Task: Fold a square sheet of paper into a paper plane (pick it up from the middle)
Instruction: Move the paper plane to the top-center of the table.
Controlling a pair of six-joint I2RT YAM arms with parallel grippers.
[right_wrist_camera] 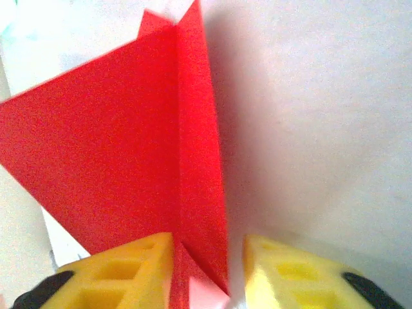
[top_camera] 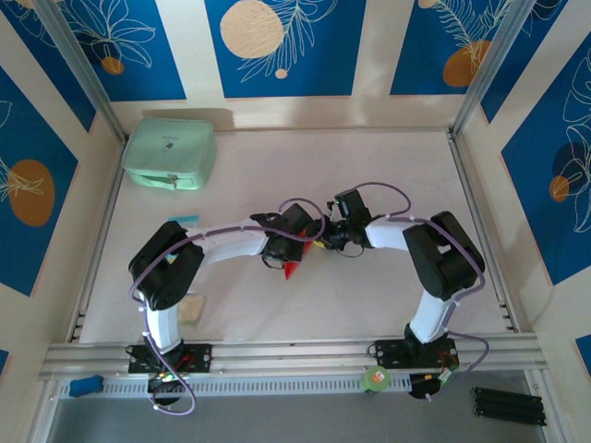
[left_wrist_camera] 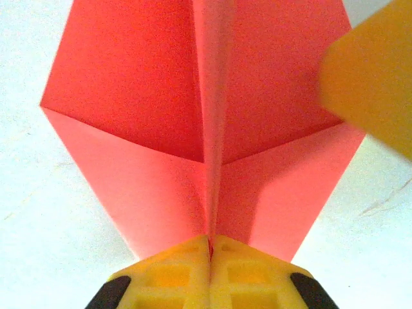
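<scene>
I will next move the plane in my left gripper outward and let go of its centre fold on the bare tabletop beside the mint-green case, because that clear spot is further outward.
The square sheet of paper is now folded into a bright red, kite-shaped paper plane with a raised centre fold. It sits at the middle of the table, and its tip pokes out below the wrists. My left gripper is shut on the centre fold at the narrow end. My right gripper faces it from the other side with its jaws apart. The plane's upright fold stands between them, beside the left finger and clear of the right one. One yellow right finger reaches over the paper's upper right.
A mint-green case lies at the back left. A small pale packet rests by the left arm's base and a teal strip lies behind its elbow. A green roll sits on the front rail. Metal posts frame the table.
</scene>
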